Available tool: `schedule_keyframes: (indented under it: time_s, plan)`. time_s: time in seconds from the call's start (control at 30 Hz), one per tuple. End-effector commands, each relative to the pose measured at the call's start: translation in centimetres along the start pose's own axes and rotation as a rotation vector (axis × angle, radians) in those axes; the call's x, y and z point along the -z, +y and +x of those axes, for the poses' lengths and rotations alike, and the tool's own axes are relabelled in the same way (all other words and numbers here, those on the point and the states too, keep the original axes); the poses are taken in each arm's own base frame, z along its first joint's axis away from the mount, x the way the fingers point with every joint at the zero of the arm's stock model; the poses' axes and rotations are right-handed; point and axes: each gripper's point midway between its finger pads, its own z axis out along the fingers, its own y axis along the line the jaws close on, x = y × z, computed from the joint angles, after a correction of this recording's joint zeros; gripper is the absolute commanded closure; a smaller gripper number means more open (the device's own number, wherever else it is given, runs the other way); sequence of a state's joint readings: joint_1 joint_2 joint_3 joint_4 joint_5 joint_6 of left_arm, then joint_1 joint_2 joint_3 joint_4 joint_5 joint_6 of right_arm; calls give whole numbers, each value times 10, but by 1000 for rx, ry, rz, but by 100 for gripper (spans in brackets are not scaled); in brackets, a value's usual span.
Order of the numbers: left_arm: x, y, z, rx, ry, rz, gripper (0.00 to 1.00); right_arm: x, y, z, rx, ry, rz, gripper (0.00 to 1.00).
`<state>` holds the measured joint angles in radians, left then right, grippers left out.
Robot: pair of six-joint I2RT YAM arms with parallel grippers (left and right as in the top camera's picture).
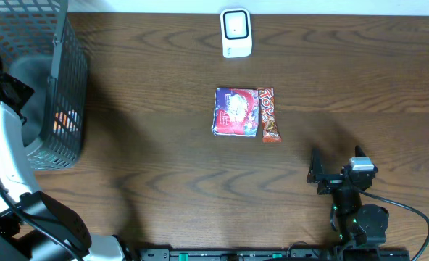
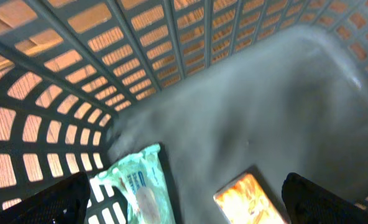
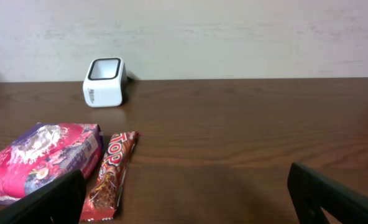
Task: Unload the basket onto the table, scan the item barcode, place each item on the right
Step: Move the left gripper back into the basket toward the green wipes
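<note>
I will lower my left gripper deeper into the basket and back onto the green packet (image 2: 145, 190), because the green packet is below my fingers, off-center by the basket's mesh side.
A white barcode scanner (image 1: 236, 32) stands at the table's far edge and shows in the right wrist view as a white scanner (image 3: 104, 81). A pink-and-purple packet (image 1: 235, 112) and a red candy bar (image 1: 269, 114) lie side by side mid-table. My right gripper (image 1: 337, 161) rests open and empty, low to the table, to the near right of them. From that wrist, the packet (image 3: 44, 158) and bar (image 3: 111, 174) lie ahead on the left. My left gripper (image 2: 184, 199) hangs open inside the basket (image 2: 171, 50), above a green packet (image 2: 140, 186) and an orange box (image 2: 249, 199).
The grey mesh basket (image 1: 62, 65) stands at the table's far left with the left arm (image 1: 4, 145) reaching into it. The wall rises right behind the scanner. Bare wood lies between the right gripper and the two items.
</note>
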<state>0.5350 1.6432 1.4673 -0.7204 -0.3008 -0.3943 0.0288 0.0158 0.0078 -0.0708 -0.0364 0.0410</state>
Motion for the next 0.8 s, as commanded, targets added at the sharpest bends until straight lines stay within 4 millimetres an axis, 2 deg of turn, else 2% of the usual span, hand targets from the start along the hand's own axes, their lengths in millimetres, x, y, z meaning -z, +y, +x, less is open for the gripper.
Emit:
schedule_keyframes:
  time_s: [0.0,0.13,0.4,0.63,0.77]
  plan:
    - [-5,2,2,25,30,-5,2,0,-2,1,-7,1,7,1]
    - [-18,13,16,92,98,-55,2,0,-2,1,-7,1,7,1]
    - [-51,28,46,67,226,-140,2,0,-2,1,-7,1,7,1]
    - [-67,29,65,94,298,-171,2,0,-2,1,-7,0,7,1]
    - [-76,24,86,142,380,-168,2,0,-2,1,-7,1,7,1]
